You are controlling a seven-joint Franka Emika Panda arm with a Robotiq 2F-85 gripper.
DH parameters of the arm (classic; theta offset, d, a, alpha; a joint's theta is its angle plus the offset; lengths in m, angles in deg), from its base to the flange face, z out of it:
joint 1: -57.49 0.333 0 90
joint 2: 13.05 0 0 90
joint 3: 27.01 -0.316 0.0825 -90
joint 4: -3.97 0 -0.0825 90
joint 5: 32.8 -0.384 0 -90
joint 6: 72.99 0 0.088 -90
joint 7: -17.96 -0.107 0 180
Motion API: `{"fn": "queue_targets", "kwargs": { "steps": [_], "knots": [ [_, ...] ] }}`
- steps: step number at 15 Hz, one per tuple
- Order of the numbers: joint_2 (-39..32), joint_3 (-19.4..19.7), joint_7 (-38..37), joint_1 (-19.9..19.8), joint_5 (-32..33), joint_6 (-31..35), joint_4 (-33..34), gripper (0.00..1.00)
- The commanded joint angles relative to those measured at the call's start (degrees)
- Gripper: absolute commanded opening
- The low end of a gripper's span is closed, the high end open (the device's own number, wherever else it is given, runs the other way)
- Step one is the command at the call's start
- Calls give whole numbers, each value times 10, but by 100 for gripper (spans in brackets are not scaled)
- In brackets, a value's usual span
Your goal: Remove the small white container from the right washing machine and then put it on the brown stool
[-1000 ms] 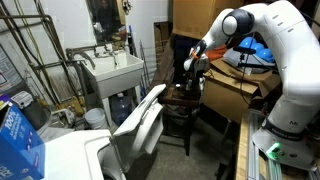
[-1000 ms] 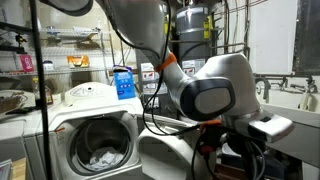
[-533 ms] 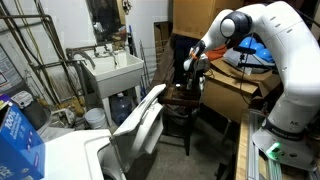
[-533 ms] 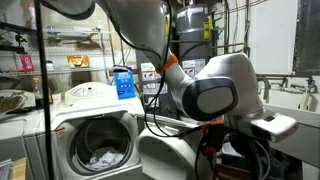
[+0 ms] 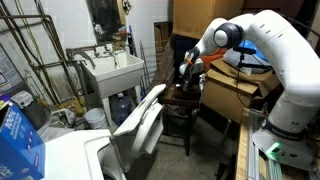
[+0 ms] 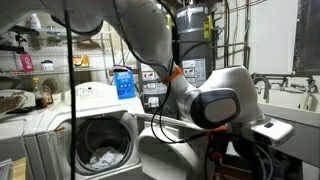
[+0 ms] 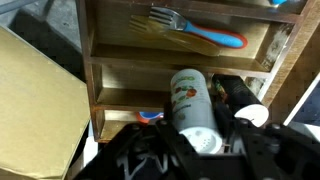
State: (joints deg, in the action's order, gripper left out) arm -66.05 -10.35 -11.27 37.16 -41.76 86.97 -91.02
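There is open room beneath the small white container (image 7: 188,100). My gripper next needs to lower it into the wooden shelf's section (image 7: 150,79) beside the black can and let go of it.
The small white container (image 7: 188,100), a cylinder with a printed label and a perforated white cap, sits between the fingers of my gripper (image 7: 200,128) in the wrist view. In an exterior view my gripper (image 5: 187,68) hangs just above the seat of the brown stool (image 5: 186,100), with the container hard to make out. The right washing machine (image 5: 80,158) stands at the lower left with its white front door swung open. In an exterior view the arm (image 6: 215,100) blocks the stool.
A white utility sink (image 5: 113,68) hangs behind the washer. Tan cardboard boxes (image 5: 238,92) stand right of the stool. A blue box (image 5: 18,135) sits on the washer. A wooden shelf (image 7: 180,60) with a blue-handled fork (image 7: 195,32) and a black can (image 7: 240,100) lies behind the container.
The arm's elbow has swung lower and toward the stool. The gripper has stayed over the stool seat with the container in it.
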Motion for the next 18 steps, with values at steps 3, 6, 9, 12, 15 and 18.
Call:
{"fn": "queue_targets", "kwargs": {
  "steps": [3, 6, 9, 12, 15, 18],
  "knots": [
    [-51, 2, 10, -15, -40, -10, 65, 20],
    [-69, -5, 14, -24, -50, -3, 86, 20],
    [-85, -11, 16, -31, -57, -2, 107, 20],
    [-98, -26, 23, -39, -67, -1, 124, 20],
    [-107, -36, 26, -44, -74, 0, 138, 20],
    [-115, -39, 27, -47, -74, -18, 152, 20]
  ]
}}
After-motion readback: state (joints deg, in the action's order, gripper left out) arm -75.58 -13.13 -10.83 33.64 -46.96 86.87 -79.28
